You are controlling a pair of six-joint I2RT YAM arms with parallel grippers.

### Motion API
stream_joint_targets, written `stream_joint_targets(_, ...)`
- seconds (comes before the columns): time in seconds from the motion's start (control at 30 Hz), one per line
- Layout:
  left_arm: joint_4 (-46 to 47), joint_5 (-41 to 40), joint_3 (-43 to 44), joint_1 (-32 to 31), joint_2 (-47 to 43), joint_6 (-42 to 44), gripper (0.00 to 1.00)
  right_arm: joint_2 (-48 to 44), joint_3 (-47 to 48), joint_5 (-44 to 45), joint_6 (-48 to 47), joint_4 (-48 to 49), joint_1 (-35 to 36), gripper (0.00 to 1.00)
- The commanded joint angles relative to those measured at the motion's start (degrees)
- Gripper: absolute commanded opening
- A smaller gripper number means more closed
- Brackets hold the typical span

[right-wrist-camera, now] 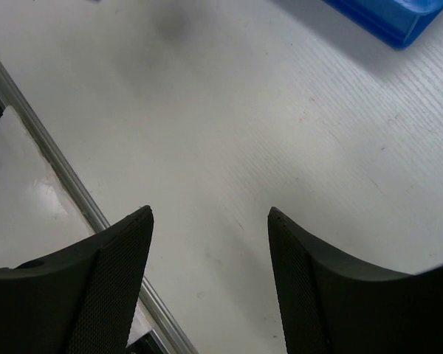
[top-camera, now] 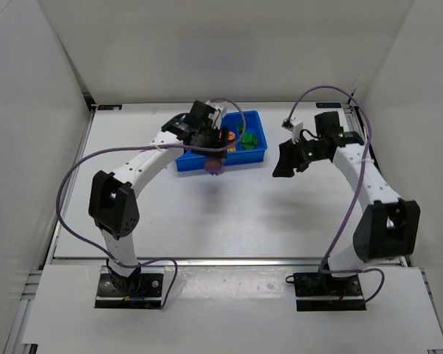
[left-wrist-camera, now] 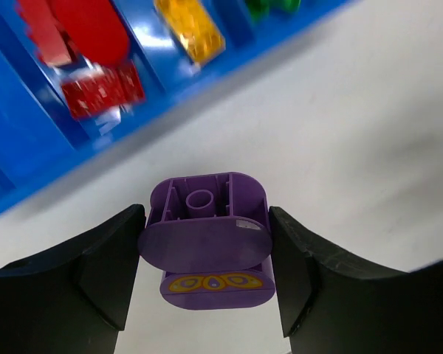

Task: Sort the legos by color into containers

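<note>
The blue tray's empty section, free for purple, is outward of my left gripper and to its left in the top view, so next I move over it, lower and release.
My left gripper (left-wrist-camera: 207,221) is shut on a purple oval lego (left-wrist-camera: 205,247), two rounded pieces stacked, the lower one with a yellow pattern. In the top view this purple lego (top-camera: 215,166) hangs at the near edge of the blue tray (top-camera: 245,158), under the left gripper (top-camera: 213,156). The tray (left-wrist-camera: 29,147) holds red legos (left-wrist-camera: 100,88), a yellow lego (left-wrist-camera: 190,31) and green legos (left-wrist-camera: 269,6) in separate compartments. My right gripper (right-wrist-camera: 210,217) is open and empty over bare table; in the top view it (top-camera: 286,164) sits to the right of the tray.
The tray's corner shows in the right wrist view (right-wrist-camera: 387,18). A metal rail (right-wrist-camera: 74,188) marks the table's edge near the right gripper. White walls enclose the table on three sides.
</note>
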Motion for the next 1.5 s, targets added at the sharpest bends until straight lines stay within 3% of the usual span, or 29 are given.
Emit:
stream_joint_targets(0.0,0.9,-0.8,5.9,2.4,-2.8,-5.6,0.10,-9.9,-5.7,2.7,9.3,15.7,4.6,0.68)
stream_joint_targets(0.13,1.4,2.0,10.9,6.0,-1.9,-11.5,0.10,-15.4,-12.0,7.6,16.2,29.9,11.2,0.71)
stream_joint_targets(0.37,2.4,10.8,14.3,9.4,-1.0,-19.3,0.10,-10.9,-11.2,13.0,25.9,44.4,19.1,0.73)
stream_joint_targets(0.47,2.8,12.3,13.2,9.9,-1.9,-21.4,0.10,-5.6,-6.7,18.1,31.9,44.8,20.5,0.75)
stream_joint_targets(0.63,3.0,14.0,10.8,10.5,-3.8,-23.1,0.10,0.8,-3.0,16.9,41.9,50.2,21.2,0.77)
stream_joint_targets(1.0,3.2,13.8,7.9,12.6,-5.1,-23.5,0.10,5.7,3.3,9.2,44.8,51.5,22.9,0.79)
stream_joint_targets(1.47,3.8,15.9,5.9,12.7,-6.1,-23.8,0.10,10.0,5.6,10.7,47.4,51.1,24.2,0.81)
